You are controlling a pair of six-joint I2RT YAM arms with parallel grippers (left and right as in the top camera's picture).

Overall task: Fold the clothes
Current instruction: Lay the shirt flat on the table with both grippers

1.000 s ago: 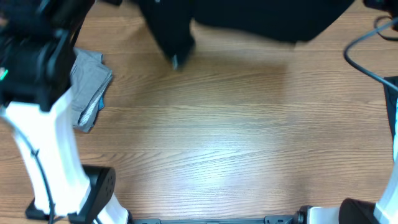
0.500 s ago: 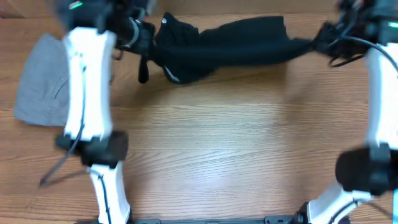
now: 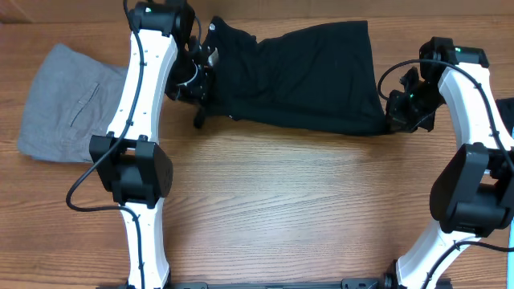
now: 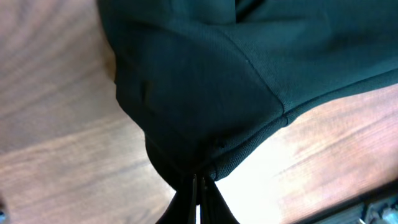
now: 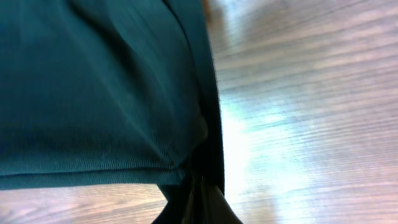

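My right gripper raises the garment's corner high next, then releases it down onto the bare wood (image 3: 405,137) (image 5: 244,167) beside the garment's side edge, since the garment lies creased.
The black garment (image 3: 301,76) lies spread across the far middle of the wooden table, with a small white tag near its top left. My left gripper (image 3: 201,96) is shut on the garment's left near corner; in the left wrist view the cloth (image 4: 205,81) bunches into the closed fingertips (image 4: 200,186). My right gripper (image 3: 393,120) is shut on the garment's right near corner; in the right wrist view the hem (image 5: 112,93) runs into the closed fingers (image 5: 196,186).
Grey folded trousers (image 3: 68,104) with a slit pocket lie at the far left, just left of my left arm. Both arm bases stand at the table's near edge. A black cable runs along the right arm (image 3: 474,104).
Both grippers have lowered the garment at the far side; it went from a bunched hanging strip to a sheet partly on the table, its near edge still held up.
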